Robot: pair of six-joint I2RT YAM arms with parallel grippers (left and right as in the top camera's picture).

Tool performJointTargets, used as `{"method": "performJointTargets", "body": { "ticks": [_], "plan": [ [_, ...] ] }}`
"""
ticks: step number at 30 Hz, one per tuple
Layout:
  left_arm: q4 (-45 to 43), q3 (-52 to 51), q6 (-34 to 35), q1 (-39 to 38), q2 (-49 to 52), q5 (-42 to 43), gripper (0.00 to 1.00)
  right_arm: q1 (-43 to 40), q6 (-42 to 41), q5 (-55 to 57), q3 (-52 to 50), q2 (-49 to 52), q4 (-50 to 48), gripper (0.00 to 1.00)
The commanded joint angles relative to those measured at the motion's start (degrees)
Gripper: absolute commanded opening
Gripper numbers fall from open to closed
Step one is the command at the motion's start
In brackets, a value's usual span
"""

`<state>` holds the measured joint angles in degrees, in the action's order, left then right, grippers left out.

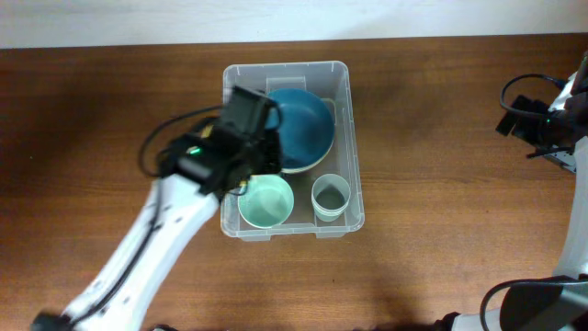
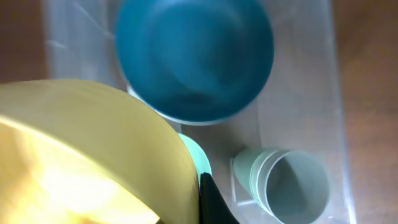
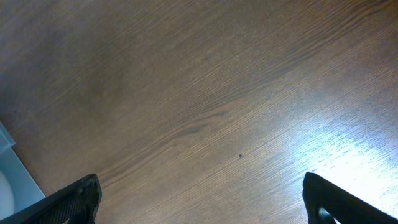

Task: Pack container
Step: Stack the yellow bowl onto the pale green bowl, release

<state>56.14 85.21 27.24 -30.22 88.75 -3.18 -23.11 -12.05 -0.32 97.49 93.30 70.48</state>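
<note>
The left gripper carries the yellow bowl down toward the pale green cup next, into the mint green bowl (image 1: pixel 267 202), which stands empty.
The clear plastic container (image 1: pixel 287 67) stands in the middle of the table. Inside it are a dark blue bowl (image 1: pixel 301 129), a mint green bowl (image 1: pixel 267 202) and a pale green cup (image 1: pixel 331 197). My left gripper (image 1: pixel 246 152) hovers over the container's left side, shut on a yellow bowl (image 2: pixel 81 155) that fills the lower left of the left wrist view. One black finger (image 2: pixel 214 199) shows beside it. That view also shows the blue bowl (image 2: pixel 194 56), the pale cup (image 2: pixel 292 183) and the container wall (image 2: pixel 311 93). My right gripper (image 3: pixel 202 199) is open and empty above bare wood.
The right arm (image 1: pixel 542 119) sits at the table's far right edge, well away from the container. A corner of the container (image 3: pixel 9 177) shows at the left edge of the right wrist view. The table is dark brown wood (image 1: pixel 441 257).
</note>
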Motion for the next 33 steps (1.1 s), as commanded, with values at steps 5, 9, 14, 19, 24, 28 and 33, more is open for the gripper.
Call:
{"method": "performJointTargets", "body": {
  "ticks": [5,9,14,19,24,28,33],
  "plan": [
    [0.04,0.28,0.48,-3.41,10.43,3.87,0.01,-0.15,-0.46,-0.52,-0.2,0.09,0.02,0.99],
    [0.31,0.28,0.48,-3.85,13.84,8.04,0.01,-0.15,-0.46,-0.52,-0.2,0.09,0.0,0.99],
    [3.08,0.28,0.48,-3.76,15.87,8.35,0.11,-0.15,-0.46,-0.52,-0.2,0.09,-0.02,0.99],
    [4.55,0.28,0.48,-3.65,15.87,8.22,0.37,-0.15,-0.44,-0.52,-0.2,0.09,-0.02,0.99],
    [5.92,0.9,0.5,-3.58,15.5,4.59,0.37,-0.15,-0.44,-0.52,-0.2,0.09,0.0,0.99],
    [7.61,3.04,0.5,-2.6,13.51,-1.18,0.37,0.04,-0.39,-0.52,-0.2,0.09,-0.13,0.99],
    [7.78,3.85,0.5,4.42,6.8,-6.45,0.41,4.42,2.19,0.13,-0.2,0.09,-1.31,0.99]
  ]
}}
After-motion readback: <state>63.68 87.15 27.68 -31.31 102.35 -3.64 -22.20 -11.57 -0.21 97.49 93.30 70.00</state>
